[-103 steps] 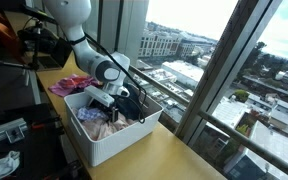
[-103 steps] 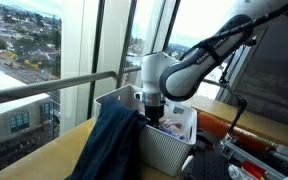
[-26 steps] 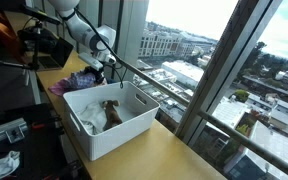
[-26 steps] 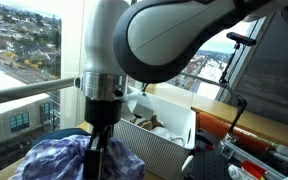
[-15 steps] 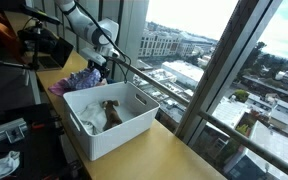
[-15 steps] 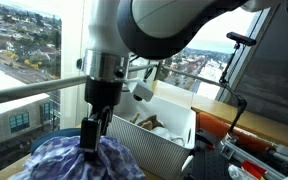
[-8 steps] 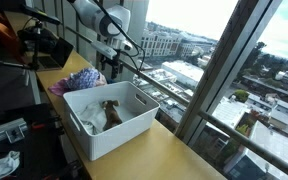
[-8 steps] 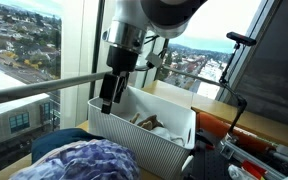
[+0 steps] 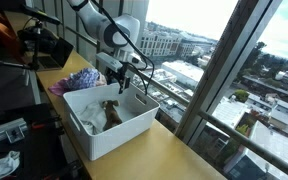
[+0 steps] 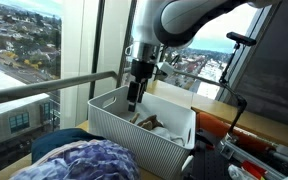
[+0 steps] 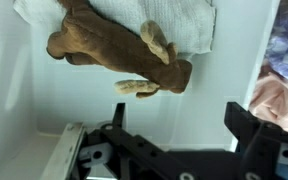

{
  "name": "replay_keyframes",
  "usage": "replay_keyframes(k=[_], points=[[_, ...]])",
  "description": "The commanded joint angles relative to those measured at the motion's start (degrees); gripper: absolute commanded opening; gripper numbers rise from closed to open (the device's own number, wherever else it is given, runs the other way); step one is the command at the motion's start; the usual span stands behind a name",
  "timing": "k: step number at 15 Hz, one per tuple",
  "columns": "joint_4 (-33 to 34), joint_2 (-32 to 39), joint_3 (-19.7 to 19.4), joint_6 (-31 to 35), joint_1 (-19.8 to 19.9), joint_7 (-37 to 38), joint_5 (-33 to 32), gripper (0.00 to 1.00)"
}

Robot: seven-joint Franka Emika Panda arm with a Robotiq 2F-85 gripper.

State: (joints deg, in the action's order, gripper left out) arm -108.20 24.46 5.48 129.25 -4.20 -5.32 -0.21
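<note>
My gripper should move down and back onto the brown stuffed toy next, because only the bare bottom of the bin shows between my open fingers.
My gripper (image 9: 121, 80) hangs open and empty over the far part of a white plastic bin (image 9: 119, 140), and from the opposite side the gripper (image 10: 134, 97) also shows above the bin (image 10: 144, 138). In the wrist view the gripper (image 11: 182, 125) has its dark fingers (image 11: 246, 118) wide apart above the bare bin floor (image 11: 74, 100). Just beyond them lies a brown soft item (image 11: 114, 52), partly on a white cloth (image 11: 179, 25). That brown item (image 9: 111, 113) rests near the middle of the bin. Nothing sits between the jaws.
A pile of purple and pink clothes (image 9: 79, 80) lies on the wooden counter (image 9: 174, 158) behind the bin, and the same pile (image 10: 79, 160) fills the foreground from the opposite side. A window railing (image 10: 44, 88) runs close along the counter. Dark equipment (image 9: 9, 60) stands on the side away from the window.
The arm has lifted off the purple clothes pile and swung over the bin. The jaws have opened wide, and the cloth stays on the pile.
</note>
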Motion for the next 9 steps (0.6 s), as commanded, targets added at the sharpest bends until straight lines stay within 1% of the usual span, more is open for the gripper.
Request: replay_keyframes(k=[1,5,9], points=[[-6.4,-2.8,-2.8,3.7,0.3,1.5,-3.4,1.0],[-10.5,-1.4,-5.1,8.9,0.3,3.4,-6.4,1.0],[-13.5,1.1,-6.0,13.3,0.4,4.6,-7.3,1.0]])
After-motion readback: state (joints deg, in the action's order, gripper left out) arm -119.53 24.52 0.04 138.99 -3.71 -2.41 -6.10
